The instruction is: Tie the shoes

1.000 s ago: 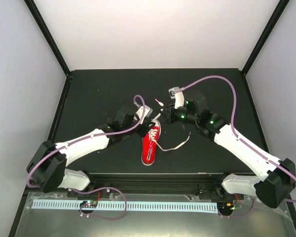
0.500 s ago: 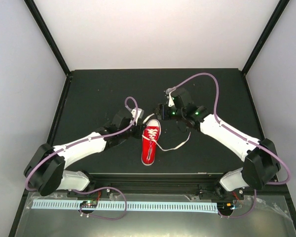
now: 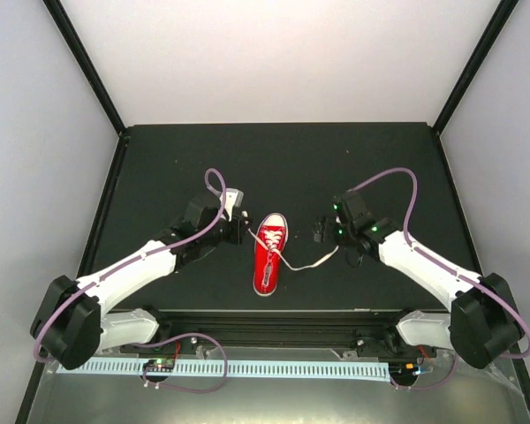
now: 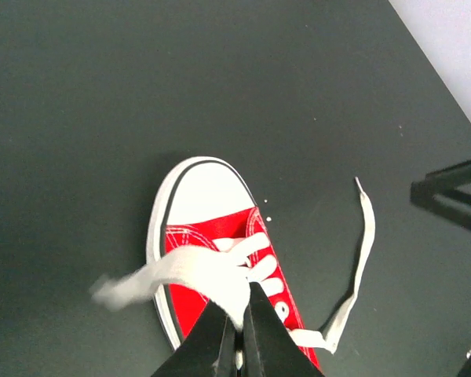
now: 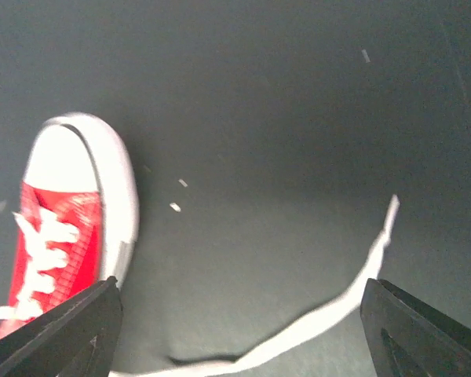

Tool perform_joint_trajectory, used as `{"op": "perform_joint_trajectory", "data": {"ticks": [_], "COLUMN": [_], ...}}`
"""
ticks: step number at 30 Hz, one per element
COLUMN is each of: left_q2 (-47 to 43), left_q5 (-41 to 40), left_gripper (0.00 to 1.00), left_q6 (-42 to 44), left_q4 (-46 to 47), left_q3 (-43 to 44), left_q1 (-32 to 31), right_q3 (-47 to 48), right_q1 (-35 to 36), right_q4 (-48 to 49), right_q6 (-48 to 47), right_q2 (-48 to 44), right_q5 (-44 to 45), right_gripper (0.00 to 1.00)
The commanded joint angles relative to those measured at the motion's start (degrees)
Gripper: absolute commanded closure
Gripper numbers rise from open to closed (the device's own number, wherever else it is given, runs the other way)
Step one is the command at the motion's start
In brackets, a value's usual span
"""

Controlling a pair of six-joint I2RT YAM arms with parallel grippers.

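My right gripper is above the slack lace, which lies on the table below my fingers, so it should move down and back onto the lace, short of its loose (image 3: 321,261) (image 5: 334,309) tip.
The shoe is a small red sneaker (image 3: 267,256) with a white toe cap, lying mid-table with its toe pointing away from the arms. My left gripper (image 3: 241,231) sits just left of the toe. In the left wrist view, the left gripper (image 4: 237,316) is shut on a white lace (image 4: 196,275) drawn up over the shoe (image 4: 212,236). My right gripper (image 3: 321,231) hovers to the right of the shoe, open and holding nothing. In the right wrist view, the other lace (image 5: 330,308) lies slack on the table between the wide-apart fingers (image 5: 67,338), with the shoe (image 5: 59,228) at the left.
The black tabletop (image 3: 159,168) ends at white walls behind and at the sides. The loose lace end (image 3: 336,250) trails right of the shoe. A few white specks (image 5: 175,206) dot the surface. The right gripper's dark body (image 4: 455,192) shows at the left wrist view's right edge.
The right gripper has opened, let go of its lace and moved back to the right. The left gripper has shut on the same lace and drawn left.
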Motion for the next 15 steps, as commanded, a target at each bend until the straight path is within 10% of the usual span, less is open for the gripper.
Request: {"op": "perform_joint_trajectory", "data": {"ticks": [1, 15], "left_q2": [0.77, 5.08], "left_q5": [5.65, 21.68], "left_gripper": [0.99, 0.98], "left_q6": [1.24, 8.62], "left_q4": [0.16, 1.98], "left_q3": [0.06, 2.31], "left_q1": [0.49, 0.4], "right_q3": [-5.75, -8.72], "right_q1": [-0.08, -0.08], "right_q4": [0.37, 4.43], "right_q6": [6.52, 8.13], "right_q2": [-2.22, 5.05], "right_q5": [1.11, -0.78], "right_gripper": [0.16, 0.37]}}
